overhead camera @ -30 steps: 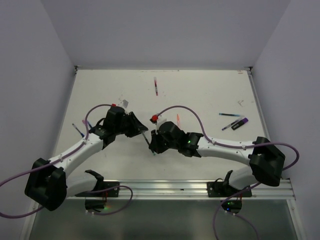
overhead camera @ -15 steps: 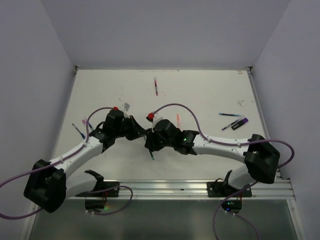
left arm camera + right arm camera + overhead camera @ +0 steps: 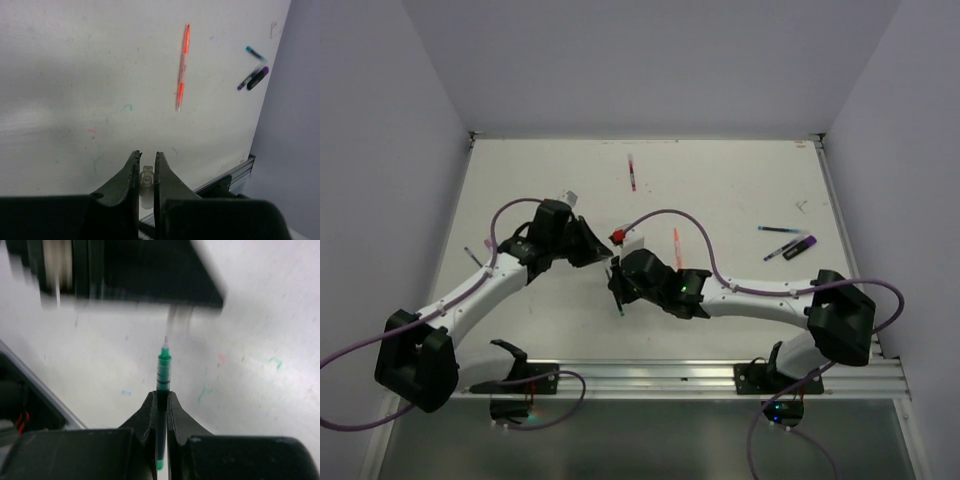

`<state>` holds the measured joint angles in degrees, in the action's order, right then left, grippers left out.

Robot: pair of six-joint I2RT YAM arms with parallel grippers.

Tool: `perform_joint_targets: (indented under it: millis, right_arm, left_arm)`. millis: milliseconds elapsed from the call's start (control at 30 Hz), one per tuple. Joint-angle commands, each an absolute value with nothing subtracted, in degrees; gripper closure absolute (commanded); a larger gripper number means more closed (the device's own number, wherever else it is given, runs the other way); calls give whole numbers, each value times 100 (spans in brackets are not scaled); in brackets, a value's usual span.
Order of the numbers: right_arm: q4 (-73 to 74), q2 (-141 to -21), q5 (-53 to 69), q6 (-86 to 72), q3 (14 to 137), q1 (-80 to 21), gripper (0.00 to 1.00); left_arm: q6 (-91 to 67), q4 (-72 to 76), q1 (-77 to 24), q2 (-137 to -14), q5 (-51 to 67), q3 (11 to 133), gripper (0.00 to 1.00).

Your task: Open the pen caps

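The green pen's tip is bare. My left gripper needs to tilt and lower onto the tabletop to the left in the top view to release the pen cap.
My left gripper point(image 3: 146, 155) is shut on a whitish, see-through pen cap point(image 3: 146, 176) that stands between its fingers. My right gripper point(image 3: 160, 394) is shut on a green pen point(image 3: 164, 372), whose bare fine tip points away from the jaws at the blurred left gripper point(image 3: 125, 275) just beyond it. From above, the left gripper point(image 3: 606, 258) and right gripper point(image 3: 618, 288) sit close together mid-table, a small gap between them. The pen's green end point(image 3: 621, 312) sticks out behind the right jaws.
An orange pen point(image 3: 675, 240) point(image 3: 183, 67) lies just behind the right wrist. A red pen point(image 3: 632, 172) lies at the back. A purple marker point(image 3: 802, 247) and thin pens point(image 3: 782, 231) lie at right, a blue pen point(image 3: 475, 258) at left. The metal rail point(image 3: 700, 375) bounds the near edge.
Half a second ago the two grippers met at the pen's tip. The left gripper has since drawn back and left with the cap in it, leaving the green pen's tip bare.
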<state>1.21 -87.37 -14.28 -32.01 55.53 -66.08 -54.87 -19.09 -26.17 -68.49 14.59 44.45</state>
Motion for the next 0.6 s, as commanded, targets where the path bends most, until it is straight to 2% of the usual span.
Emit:
perform_joint_targets:
  millis: [0,267,367,567]
  right_arm:
    - [896,-8736,-1678,-3410,5204,-7233,100]
    - [1160,-8281,-1986,-3542,4966,-7260,100]
    - [1388,-7964,-1890,-3402,5001,-6813,100]
    - [1950,-7506,-1468,-2945,5159,-5275,100]
  left_arm:
    - [-5739,-1196,-2172,-7231,1405,5334,100]
    - [-5064,-1423,-2030,-7374,1398,5774,100]
    - [-4449,-2074,-2039,-7436,1029,5775,100]
    - [-3534,-2653,-2118,-7813,721,5432,100]
